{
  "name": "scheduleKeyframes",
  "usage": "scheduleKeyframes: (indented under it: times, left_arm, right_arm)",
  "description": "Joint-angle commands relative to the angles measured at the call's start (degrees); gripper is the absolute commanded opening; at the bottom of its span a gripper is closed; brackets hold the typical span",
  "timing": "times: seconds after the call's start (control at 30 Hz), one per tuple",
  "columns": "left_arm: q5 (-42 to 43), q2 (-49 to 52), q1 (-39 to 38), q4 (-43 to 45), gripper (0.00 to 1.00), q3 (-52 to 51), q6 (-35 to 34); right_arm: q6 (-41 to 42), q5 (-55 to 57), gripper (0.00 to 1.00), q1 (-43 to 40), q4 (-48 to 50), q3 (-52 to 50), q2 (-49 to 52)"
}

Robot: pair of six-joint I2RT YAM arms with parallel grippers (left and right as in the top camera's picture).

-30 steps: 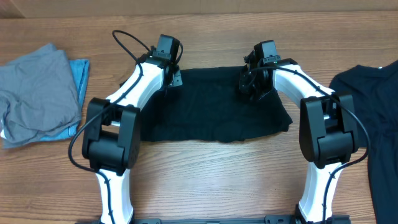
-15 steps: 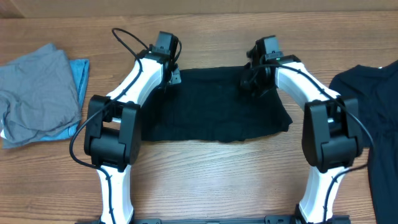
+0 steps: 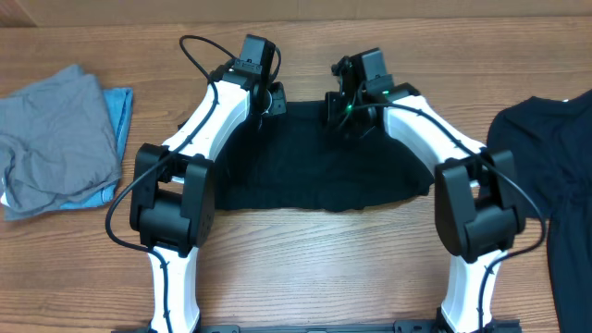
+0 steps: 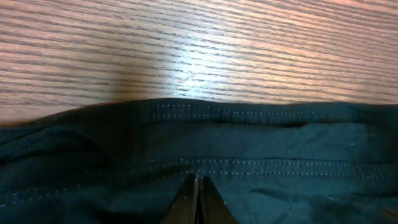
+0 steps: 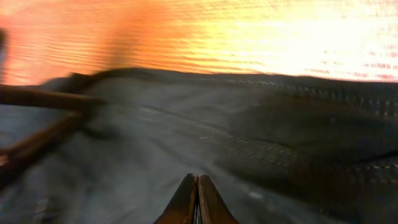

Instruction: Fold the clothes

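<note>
My right gripper draws along the far hem of the fabric toward the second black garment next, then releases, since the black fabric lies in folds on the near side of that hem.
A black fabric lies spread on the wooden table between my two arms. My left gripper is at its far edge, shut and empty, its tips over the black fabric just in front of the stitched hem. My right gripper is a little to the right along the same edge, also shut but holding nothing; that view is blurred. Bare wood shows beyond the hem in both wrist views.
A second black fabric lies at the right edge of the table. A grey piece lies rumpled on a light-blue piece at the far left. Cables loop from both wrists.
Both grippers have moved inward toward each other along the fabric's far edge, the right one farther. The far corners of the black fabric have stayed where they were.
</note>
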Motion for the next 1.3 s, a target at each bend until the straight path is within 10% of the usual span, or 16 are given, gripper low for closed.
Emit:
scheduleKeyframes:
  times: [0.0,0.87,1.27]
  left_arm:
    - [-0.2,0.6,0.0,0.1,0.04,0.0,0.0]
    - [-11.5,-0.6,1.8,5.2,0.04,-7.8,1.3]
    - [-12.4,-21.7,1.8,-2.2,0.06,-1.0,1.7]
  right_arm:
    - [0.0,6.3,0.04,-0.1,0.6,0.5,3.5]
    - [2.8,19.7,0.04,-6.9,6.9,0.6,4.4]
    - [1.9,21.5,0.12,-12.3,-1.8,3.3,-11.0]
